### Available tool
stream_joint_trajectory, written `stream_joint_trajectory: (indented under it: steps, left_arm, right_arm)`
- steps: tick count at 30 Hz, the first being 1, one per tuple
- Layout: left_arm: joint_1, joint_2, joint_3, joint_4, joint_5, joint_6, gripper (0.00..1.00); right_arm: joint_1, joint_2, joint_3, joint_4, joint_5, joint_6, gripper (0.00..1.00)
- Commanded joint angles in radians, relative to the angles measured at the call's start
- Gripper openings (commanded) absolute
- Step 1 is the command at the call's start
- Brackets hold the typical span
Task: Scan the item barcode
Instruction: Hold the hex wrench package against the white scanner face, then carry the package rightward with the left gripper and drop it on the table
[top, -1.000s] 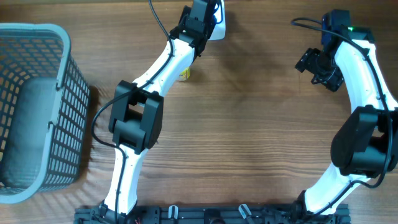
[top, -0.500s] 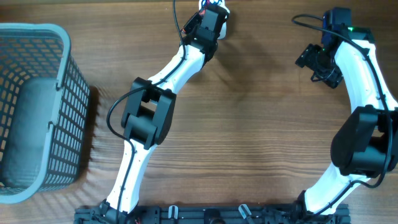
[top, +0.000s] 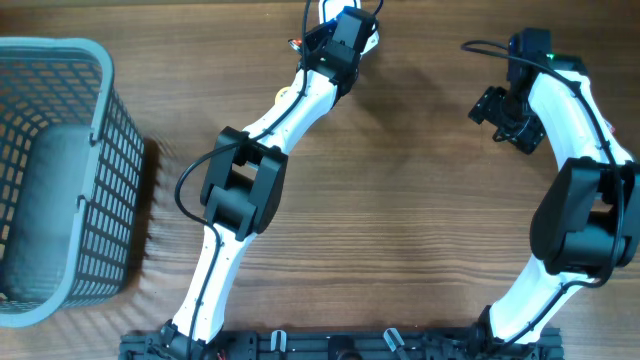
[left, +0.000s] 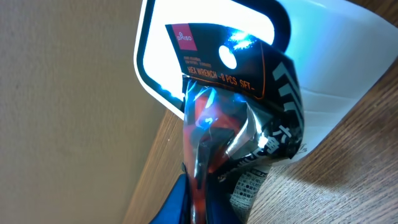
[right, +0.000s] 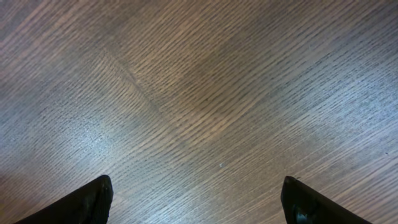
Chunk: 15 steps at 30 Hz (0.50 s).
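The tabletop toward the right in the overhead view is bare. My left gripper should next carry the pack (left: 249, 124) up, then back and down there to release it.
The item is a black and red hex wrench pack (left: 249, 124) with a white printed label at its lower edge. My left gripper (left: 202, 205) is shut on it, the black fingers pinching its lower end. The pack stands right in front of the lit window (left: 161, 62) of the white scanner (left: 336, 68), with blue light glinting on the wrapper. In the overhead view my left gripper (top: 345, 25) is at the table's far edge by the scanner (top: 372, 38), and the arm hides the pack. My right gripper (right: 199, 202) hangs open over bare wood at the far right (top: 500, 115).
A grey mesh basket (top: 100, 130) stands at the left edge of the table. A beige wall (left: 68, 93) rises behind the table's far edge. Both arms' bases sit along the near edge.
My left gripper has carried the pack rightward along the far edge to the scanner. My right gripper has drifted slightly left and stays open.
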Motion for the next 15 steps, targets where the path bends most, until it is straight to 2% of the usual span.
stream_joint_trajectory:
  steps: [1, 4, 6, 10, 13, 15]
  left_arm:
    - [0.015, -0.019, 0.014, -0.016, 0.021, 0.034, 0.04]
    - [0.015, -0.024, 0.014, 0.002, 0.016, 0.033, 0.04]
    - [0.006, -0.044, 0.014, 0.053, -0.018, 0.034, 0.04]
    - [-0.006, -0.152, 0.014, 0.052, -0.018, 0.029, 0.04]
    - [-0.066, -0.235, 0.014, 0.05, -0.012, -0.077, 0.04]
    - [-0.108, -0.274, 0.014, 0.027, 0.02, -0.202, 0.04]
  right_arm:
    - [0.005, 0.014, -0.006, 0.006, -0.005, 0.016, 0.87]
    - [0.005, 0.014, -0.006, 0.008, -0.004, 0.011, 0.82]
    - [0.005, 0.014, -0.006, 0.027, -0.004, -0.014, 0.82]
    - [0.005, 0.013, -0.006, 0.04, -0.007, -0.031, 0.82]
    - [0.005, -0.031, 0.008, 0.018, -0.009, -0.041, 0.83]
    - [0.003, -0.123, 0.032, 0.015, -0.008, -0.058, 0.84]
